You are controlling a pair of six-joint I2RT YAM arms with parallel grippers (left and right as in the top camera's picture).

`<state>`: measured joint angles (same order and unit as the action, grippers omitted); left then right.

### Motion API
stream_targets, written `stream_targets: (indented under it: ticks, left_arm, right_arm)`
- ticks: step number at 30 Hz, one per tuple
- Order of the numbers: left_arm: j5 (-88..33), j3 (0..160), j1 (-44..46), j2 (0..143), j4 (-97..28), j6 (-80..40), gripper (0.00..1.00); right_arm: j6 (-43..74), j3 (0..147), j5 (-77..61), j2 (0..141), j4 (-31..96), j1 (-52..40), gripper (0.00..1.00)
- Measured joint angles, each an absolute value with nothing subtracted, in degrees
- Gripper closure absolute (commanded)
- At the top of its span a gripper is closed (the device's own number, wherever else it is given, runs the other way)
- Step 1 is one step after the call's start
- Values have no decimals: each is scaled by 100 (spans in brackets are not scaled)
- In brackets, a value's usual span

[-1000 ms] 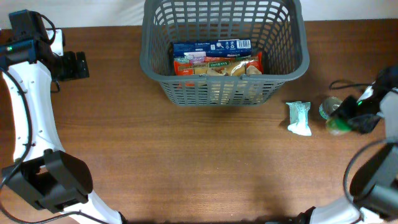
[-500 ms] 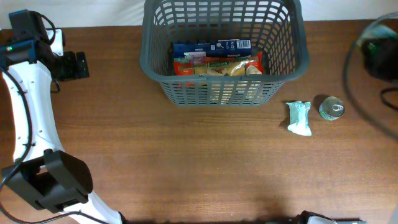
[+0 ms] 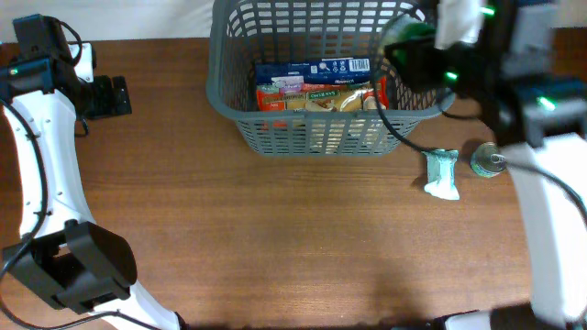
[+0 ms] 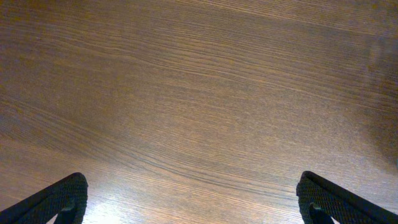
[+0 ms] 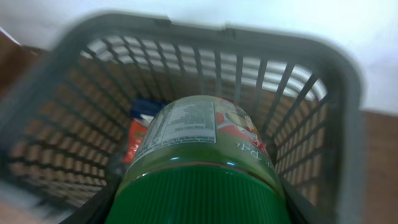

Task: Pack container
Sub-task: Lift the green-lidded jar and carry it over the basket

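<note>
My right gripper is to go down into the basket next, and then it should tip downward beside the end of the red-orange packets.
The container [image 3: 220, 84] is a dark grey lattice basket at the table's back centre, and its rim also shows in the right wrist view [image 5: 205, 31]. My right gripper [image 3: 415, 53] hovers over the basket's right side. It is shut on a green-lidded jar [image 5: 199, 149] with a printed label, held above the basket's opening. My left gripper [image 3: 115, 95] rests at the far left over bare wood. Its fingers [image 4: 193, 202] are spread wide with nothing between them.
A blue box [image 3: 312, 69] and red-orange packets [image 3: 321, 96] lie inside the basket. A white and teal packet [image 3: 441, 173] and a tin can [image 3: 489, 160] sit on the table right of the basket.
My right arm has swung from the table's right edge, up and left to above the basket, carrying the jar. The left arm has not moved.
</note>
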<state>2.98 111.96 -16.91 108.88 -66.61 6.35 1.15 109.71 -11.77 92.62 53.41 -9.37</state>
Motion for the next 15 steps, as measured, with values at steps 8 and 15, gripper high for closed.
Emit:
stream_targets:
  ticks: [8, 15]
  left_arm:
    - [298, 11196, -1691, 10888, -6661, 635, 1]
    - [298, 11196, -1691, 10888, -6661, 635, 1]
  right_arm:
    - [1002, 10958, -637, 10634, 5478, -947, 92]
    - [1216, 10960, -513, 11135, 5745, -947, 92]
